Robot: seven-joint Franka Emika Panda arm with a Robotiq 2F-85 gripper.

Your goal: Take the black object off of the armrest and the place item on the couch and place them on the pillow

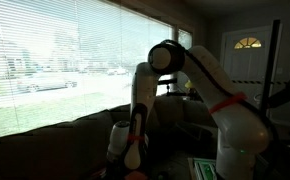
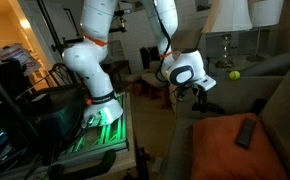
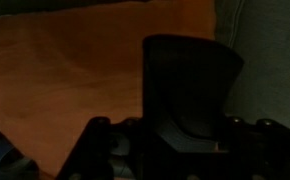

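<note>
My gripper should next carry the black object outward and down onto the pillow beside the remote-like item and release it there, because that orange patch is empty.
In the wrist view a black object (image 3: 190, 85) stands up between the jaws of my gripper (image 3: 185, 128), which is shut on it, above the orange pillow (image 3: 65, 80). An exterior view shows the gripper (image 2: 206, 88) hanging by the far left corner of the orange pillow (image 2: 220, 150), which lies on the couch (image 2: 275, 90). A flat black remote-like item (image 2: 246, 132) lies on the pillow's right part, apart from the gripper. The armrest can be seen at the right of an exterior view.
A yellow-green ball (image 2: 234, 74) rests on the couch behind the gripper. A lamp (image 2: 226, 15) stands further back. The robot base sits on a green-lit stand (image 2: 103, 115). A blind-covered window (image 1: 65, 55) lies behind the dark couch back (image 1: 45, 140).
</note>
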